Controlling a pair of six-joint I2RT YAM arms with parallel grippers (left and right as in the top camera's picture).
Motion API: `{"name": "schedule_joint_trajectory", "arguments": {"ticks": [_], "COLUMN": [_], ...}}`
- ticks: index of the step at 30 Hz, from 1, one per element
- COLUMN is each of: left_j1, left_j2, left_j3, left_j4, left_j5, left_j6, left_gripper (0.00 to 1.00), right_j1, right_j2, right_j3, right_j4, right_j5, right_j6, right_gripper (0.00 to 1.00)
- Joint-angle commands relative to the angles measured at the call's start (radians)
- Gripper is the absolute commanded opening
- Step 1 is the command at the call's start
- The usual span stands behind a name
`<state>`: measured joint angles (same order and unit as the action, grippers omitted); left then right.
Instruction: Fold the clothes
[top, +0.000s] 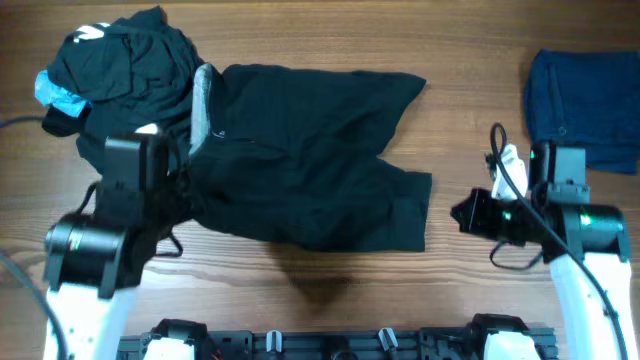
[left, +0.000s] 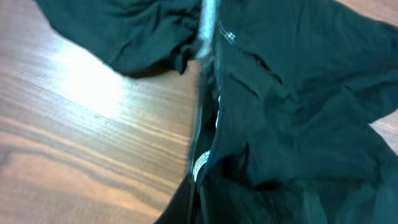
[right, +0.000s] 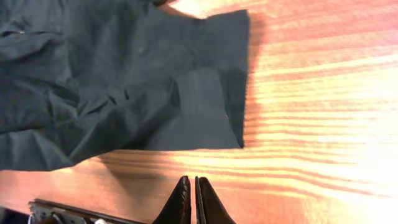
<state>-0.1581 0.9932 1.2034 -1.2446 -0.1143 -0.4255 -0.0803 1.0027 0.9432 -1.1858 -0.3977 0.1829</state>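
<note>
I need to carry the near waistband corner up and outward next with my left gripper, then down onto the waistband's far corner (top: 207, 74) to release it, as the shorts (top: 300, 150) lie spread open.
Black shorts (top: 300, 150) lie spread across the middle of the table, with the whitish inner waistband (top: 203, 100) at their left end. My left gripper (top: 178, 190) is at the waistband's near corner. In the left wrist view the jaws (left: 199, 202) are buried in the shorts' fabric (left: 292, 106) and look shut on it. The near edge of the shorts is lifted and casts a shadow. My right gripper (top: 458, 213) is shut and empty, just right of the leg hem. Its closed fingertips (right: 191, 186) hover over bare wood below the shorts' leg (right: 205, 93).
A pile of black garments (top: 125, 55) with a light-blue piece (top: 50, 92) sits at the back left and shows in the left wrist view (left: 124, 31). A folded dark navy garment (top: 585, 95) lies at the back right. A black rail (top: 330, 343) runs along the front edge.
</note>
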Motion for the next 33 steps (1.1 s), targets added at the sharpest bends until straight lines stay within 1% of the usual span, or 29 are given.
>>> {"name": "schedule_joint_trajectory", "arguments": {"ticks": [1, 2, 3, 5, 6, 7, 9, 12, 15, 17, 21, 28, 30, 33], "left_j1": [-0.004, -0.003, -0.003, -0.003, -0.003, -0.003, -0.003, -0.003, -0.004, -0.004, -0.004, -0.004, -0.004, -0.004], "left_j2": [-0.095, -0.106, -0.114, -0.11, -0.101, -0.091, -0.061, -0.005, 0.048, 0.085, 0.122, 0.141, 0.141, 0.141], "left_j3": [-0.001, -0.001, -0.001, -0.001, -0.001, -0.001, -0.001, -0.001, -0.001, -0.001, -0.001, -0.001, -0.001, -0.001], "left_j4": [-0.044, -0.043, -0.041, -0.035, -0.031, -0.03, -0.024, -0.024, -0.019, -0.012, 0.008, 0.053, 0.054, 0.054], "left_j5": [0.0, -0.004, -0.011, -0.015, -0.014, -0.014, -0.014, -0.014, -0.014, -0.014, -0.014, -0.014, -0.014, -0.014], "left_j6": [-0.051, -0.051, -0.052, -0.052, -0.052, -0.052, -0.052, -0.051, -0.052, -0.051, -0.051, -0.05, -0.05, -0.05], "left_gripper": [0.04, 0.04, 0.04, 0.04, 0.04, 0.04, 0.04, 0.04, 0.04, 0.04, 0.04, 0.04, 0.04, 0.04], "right_j1": [-0.004, -0.004, -0.004, -0.004, -0.003, -0.003, -0.001, 0.021, 0.063, 0.103, 0.152, 0.156, 0.157, 0.193], "right_j2": [-0.035, -0.018, 0.002, 0.083, 0.134, 0.192, 0.3, 0.457, 0.539, 0.56, 0.562, 0.563, 0.563, 0.567], "right_j3": [0.012, 0.012, 0.012, 0.012, 0.012, 0.012, 0.012, 0.012, 0.012, 0.01, -0.027, -0.15, -0.188, -0.223], "right_j4": [-0.002, 0.01, 0.02, 0.055, 0.077, 0.1, 0.136, 0.158, 0.157, 0.161, 0.196, 0.315, 0.367, 0.432], "right_j5": [0.067, 0.069, 0.069, 0.031, 0.006, -0.01, -0.045, -0.137, -0.154, -0.154, -0.154, -0.191, -0.243, -0.262], "right_j6": [0.029, 0.027, 0.028, 0.028, 0.028, 0.028, 0.018, -0.082, -0.113, -0.117, -0.095, -0.049, -0.052, -0.04], "right_gripper": [0.04, 0.08, 0.17, 0.41, 0.5, 0.53, 0.54, 0.52, 0.48, 0.48, 0.52, 0.52, 0.52, 0.53]}}
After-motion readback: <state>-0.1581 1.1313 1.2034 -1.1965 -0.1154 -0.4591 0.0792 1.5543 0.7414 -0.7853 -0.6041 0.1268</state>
